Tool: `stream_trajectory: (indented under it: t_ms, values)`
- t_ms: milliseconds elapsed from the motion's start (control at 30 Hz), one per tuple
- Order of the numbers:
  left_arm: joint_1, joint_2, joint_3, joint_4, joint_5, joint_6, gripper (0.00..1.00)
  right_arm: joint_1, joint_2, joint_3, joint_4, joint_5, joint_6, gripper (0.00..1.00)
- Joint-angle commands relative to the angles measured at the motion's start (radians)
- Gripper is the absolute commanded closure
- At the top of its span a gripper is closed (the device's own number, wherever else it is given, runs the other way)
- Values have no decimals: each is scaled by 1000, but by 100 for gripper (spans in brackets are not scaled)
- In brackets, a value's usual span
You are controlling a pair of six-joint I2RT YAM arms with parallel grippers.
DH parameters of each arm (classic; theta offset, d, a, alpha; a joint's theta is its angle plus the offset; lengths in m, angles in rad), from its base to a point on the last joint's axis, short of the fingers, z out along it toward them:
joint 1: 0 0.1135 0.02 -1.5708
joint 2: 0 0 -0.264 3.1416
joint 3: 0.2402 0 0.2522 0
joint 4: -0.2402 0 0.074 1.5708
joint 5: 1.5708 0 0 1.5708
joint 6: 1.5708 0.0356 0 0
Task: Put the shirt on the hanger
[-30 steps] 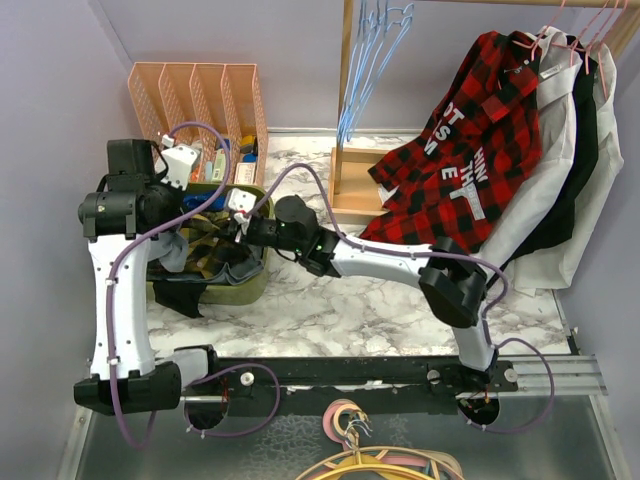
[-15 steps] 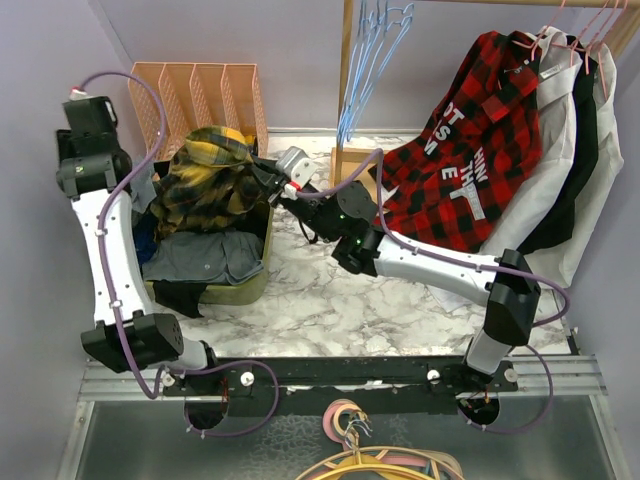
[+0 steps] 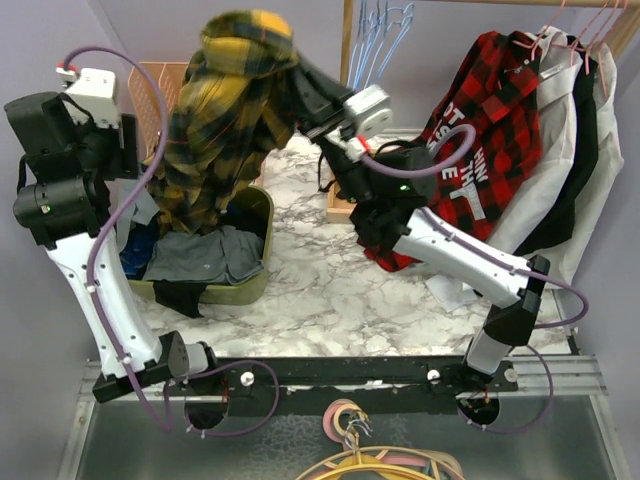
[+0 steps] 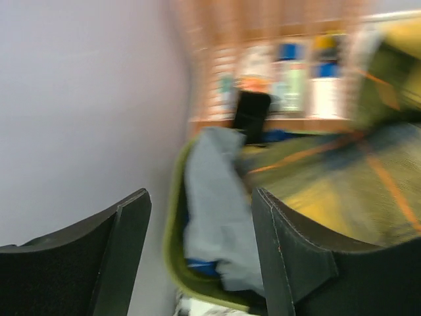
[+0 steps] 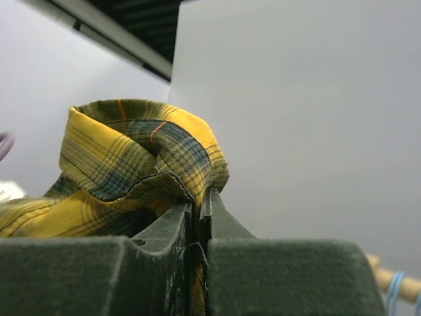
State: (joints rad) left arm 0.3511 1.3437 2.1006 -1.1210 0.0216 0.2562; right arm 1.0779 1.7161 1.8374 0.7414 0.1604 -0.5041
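Observation:
My right gripper needs to lift the shirt higher next, and it's too early to go down over the bare marble tabletop (image 3: 302,218) beside the basket and let go of the fold, because the lower end of the shirt still hangs at the basket.
The mustard-yellow and dark plaid shirt (image 3: 230,120) hangs bunched in the air above the basket, its lower folds reaching down to the basket. My right gripper (image 3: 302,78) is high at the back, shut on a fold of the shirt (image 5: 141,164); in the right wrist view the cloth is pinched between the jaws of the gripper (image 5: 199,197). My left gripper (image 4: 200,197) stands open with nothing between its fingers, just left of the hanging shirt (image 4: 368,178). The light-blue hanger (image 3: 375,45) hangs with several alike on the rod at the back, right of the right gripper.
An olive basket (image 3: 258,275) holds a grey cloth (image 3: 200,255) and other dark clothes. An orange wire rack (image 3: 165,80) stands behind it. A red-and-black plaid shirt (image 3: 465,150) and other garments hang on pink hangers at the right. A wooden post (image 3: 346,100) holds up the rod.
The right gripper has lifted the plaid shirt from the basket high toward the back. The left gripper has opened, let go of the cloth and risen to the left.

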Motion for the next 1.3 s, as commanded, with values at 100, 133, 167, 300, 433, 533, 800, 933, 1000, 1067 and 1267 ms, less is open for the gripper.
stream_trajectory:
  t_ms: [100, 133, 167, 300, 433, 533, 800, 933, 1000, 1067, 1267]
  values:
    - [-1, -157, -4, -92, 766, 92, 30, -11, 46, 141, 43, 29, -108, 99]
    - [-1, -161, -4, -82, 777, 78, 29, -14, 46, 134, 41, 31, -104, 99]
    - [-1, -159, 3, -81, 792, 70, 29, -13, 46, 129, 40, 38, -102, 99]
    - [-1, -160, 73, -147, 871, 109, 26, -24, 77, 138, 40, 93, -121, 99]
    - [-1, -175, 160, -241, 942, 195, 22, -55, 143, 193, 5, 205, -118, 99]
    - [-1, -205, 93, -158, 930, 103, 22, -71, 188, 210, -7, 260, -112, 99]
    - [31, -241, -216, 140, 802, -299, 1, -74, 322, 278, -26, 376, -147, 99]
    - [31, -218, -304, 229, 693, -341, 1, -73, 318, 279, -76, 385, -83, 99]
    - [29, -203, -348, 296, 711, -371, 1, -73, 312, 275, -104, 386, -49, 99]
    - [29, -187, -384, 361, 723, -401, 1, -74, 304, 262, -117, 388, -26, 99]
    - [16, -120, -403, 419, 671, -370, 1, -73, 271, 201, -137, 393, 14, 99]
